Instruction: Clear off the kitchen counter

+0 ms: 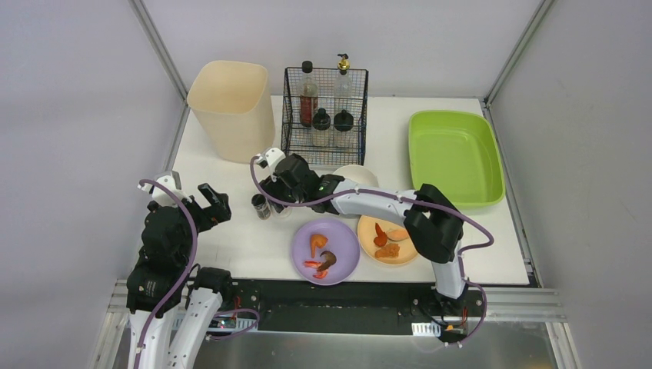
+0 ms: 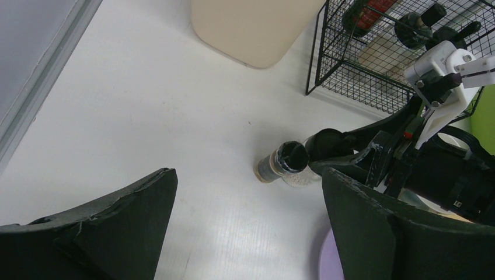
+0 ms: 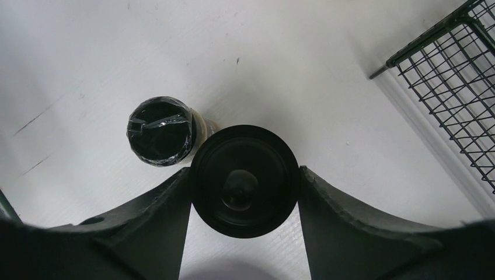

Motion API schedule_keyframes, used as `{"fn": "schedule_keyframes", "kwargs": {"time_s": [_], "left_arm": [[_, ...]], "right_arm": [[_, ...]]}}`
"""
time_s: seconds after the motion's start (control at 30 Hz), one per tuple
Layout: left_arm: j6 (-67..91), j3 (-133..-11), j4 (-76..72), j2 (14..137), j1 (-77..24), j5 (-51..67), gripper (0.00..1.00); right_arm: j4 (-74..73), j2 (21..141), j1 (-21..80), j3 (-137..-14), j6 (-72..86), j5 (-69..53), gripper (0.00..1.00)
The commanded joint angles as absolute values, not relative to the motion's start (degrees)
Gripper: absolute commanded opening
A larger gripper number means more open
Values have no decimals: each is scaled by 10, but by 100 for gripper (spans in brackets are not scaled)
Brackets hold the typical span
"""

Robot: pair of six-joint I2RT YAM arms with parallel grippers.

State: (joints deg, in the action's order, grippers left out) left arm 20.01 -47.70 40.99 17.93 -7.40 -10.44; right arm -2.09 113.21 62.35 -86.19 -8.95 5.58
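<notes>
The shaker goes up and outward with my right gripper next, then down into the basket's near corner by the bin for release, since bottles leave that spot free.
The white kitchen counter (image 1: 231, 250) holds two small jars side by side left of centre. My right gripper (image 1: 279, 198) is shut on the black round cap (image 3: 245, 181) of a clear shaker (image 2: 300, 177), both fingers pressing its sides. A small jar with a taped black lid (image 3: 160, 131) stands touching it on the left; it also shows in the top view (image 1: 261, 206) and in the left wrist view (image 2: 279, 163). My left gripper (image 1: 215, 204) is open and empty above the counter's left part, its jaws (image 2: 248, 175) wide apart, well short of the jars.
A beige bin (image 1: 231, 108) stands at the back left. A black wire basket (image 1: 324, 115) holds several bottles. A lime-green tub (image 1: 454, 154) sits at the right. A purple plate (image 1: 342, 238) and an orange plate (image 1: 369, 231) with food scraps lie near the front; a white bowl (image 1: 355, 175) sits behind them.
</notes>
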Motion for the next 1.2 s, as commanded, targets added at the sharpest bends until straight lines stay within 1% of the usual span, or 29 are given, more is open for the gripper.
{"fn": "schedule_keyframes", "kwargs": {"time_s": [0.0, 0.1, 0.2, 0.6, 0.93, 1.17], "left_arm": [[190, -475, 393, 180, -68, -93, 99], [189, -475, 393, 181, -67, -93, 99], [189, -475, 393, 182, -68, -93, 99], [189, -475, 393, 183, -67, -89, 99], [189, -475, 393, 181, -68, -89, 99], [190, -476, 393, 181, -67, -85, 99]], "right_arm": [[-25, 1132, 622, -885, -79, 48, 46], [-24, 1118, 623, -875, -76, 52, 37], [-19, 1094, 625, -863, -69, 60, 33], [-30, 984, 633, -854, -77, 125, 33], [-63, 1012, 594, -957, -57, 215, 33], [-48, 1046, 547, -1019, -37, 235, 32]]}}
